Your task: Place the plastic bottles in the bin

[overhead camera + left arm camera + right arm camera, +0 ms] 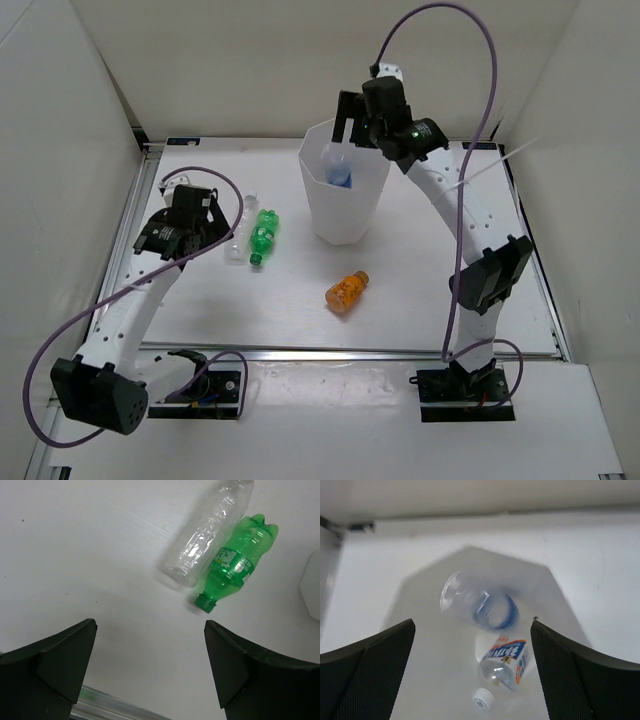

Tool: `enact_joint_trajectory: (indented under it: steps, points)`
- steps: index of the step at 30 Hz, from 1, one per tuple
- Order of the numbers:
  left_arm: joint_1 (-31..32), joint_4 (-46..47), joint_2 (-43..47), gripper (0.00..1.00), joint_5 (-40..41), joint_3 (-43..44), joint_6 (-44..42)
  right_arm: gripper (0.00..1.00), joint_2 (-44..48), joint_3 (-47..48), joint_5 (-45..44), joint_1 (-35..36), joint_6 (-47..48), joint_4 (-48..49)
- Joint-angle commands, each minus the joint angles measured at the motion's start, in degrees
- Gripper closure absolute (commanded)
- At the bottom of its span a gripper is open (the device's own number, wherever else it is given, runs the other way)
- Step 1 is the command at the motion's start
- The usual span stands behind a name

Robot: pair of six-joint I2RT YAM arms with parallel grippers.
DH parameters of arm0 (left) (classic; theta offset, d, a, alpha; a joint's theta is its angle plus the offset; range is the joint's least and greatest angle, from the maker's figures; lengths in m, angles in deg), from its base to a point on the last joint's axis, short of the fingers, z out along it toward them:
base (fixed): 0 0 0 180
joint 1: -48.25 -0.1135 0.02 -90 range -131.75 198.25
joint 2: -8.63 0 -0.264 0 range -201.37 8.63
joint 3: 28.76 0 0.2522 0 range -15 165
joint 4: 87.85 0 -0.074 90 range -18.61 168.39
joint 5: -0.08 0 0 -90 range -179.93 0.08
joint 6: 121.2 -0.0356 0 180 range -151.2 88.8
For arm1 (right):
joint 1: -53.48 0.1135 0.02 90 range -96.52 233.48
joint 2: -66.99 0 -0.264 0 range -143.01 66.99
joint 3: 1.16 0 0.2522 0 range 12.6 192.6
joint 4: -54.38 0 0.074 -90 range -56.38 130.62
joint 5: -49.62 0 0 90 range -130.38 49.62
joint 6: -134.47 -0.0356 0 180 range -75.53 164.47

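My left gripper should go down, outward and to the right in the top view, onto the clear bottle's middle (243, 231) (210, 532), because that is below and outward of its fingers.
The tall white bin (345, 218) stands at the back centre of the table. My right gripper (350, 122) hangs open over its mouth. In the right wrist view a blurred blue-labelled bottle (480, 607) is loose in the air between the open fingers of the right gripper (472, 625), inside the bin (420, 645). A clear bottle with a white-red label (507, 662) lies on the bin's floor. The clear bottle (207, 535) and the green bottle (235, 565) lie side by side on the table, just beyond my open left gripper (150, 625). An orange bottle (347, 291) lies alone in front of the bin.
A metal rail (350, 352) runs along the table's near edge, and white walls close in the left, right and back. The bin's foot (312, 590) shows at the right edge of the left wrist view. A purple cable (470, 60) arcs over the right arm.
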Motion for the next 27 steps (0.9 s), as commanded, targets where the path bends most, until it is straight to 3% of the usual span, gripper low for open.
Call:
enact_joint_trajectory:
  steps: [1, 11, 15, 27]
  points:
    - [0.2, 8.7, -3.4, 0.00, -1.3, -1.6, -4.3, 0.00, 7.6, -2.7, -4.4, 0.6, 1.7, 0.4]
    - [0.7, 21.3, -18.2, 0.00, -4.9, -2.3, -16.4, 0.00, 17.6, -10.7, -3.2, 1.1, 1.7, 0.4]
    - [0.1, 22.4, -23.9, 0.00, -3.8, 1.2, -18.2, 0.00, 21.7, -14.0, -2.1, 1.1, 1.7, -0.7]
    - [-3.6, 24.7, -38.8, 0.00, -12.5, 11.4, -20.8, 0.00, 33.4, -28.4, -3.2, -0.7, 1.6, -0.7]
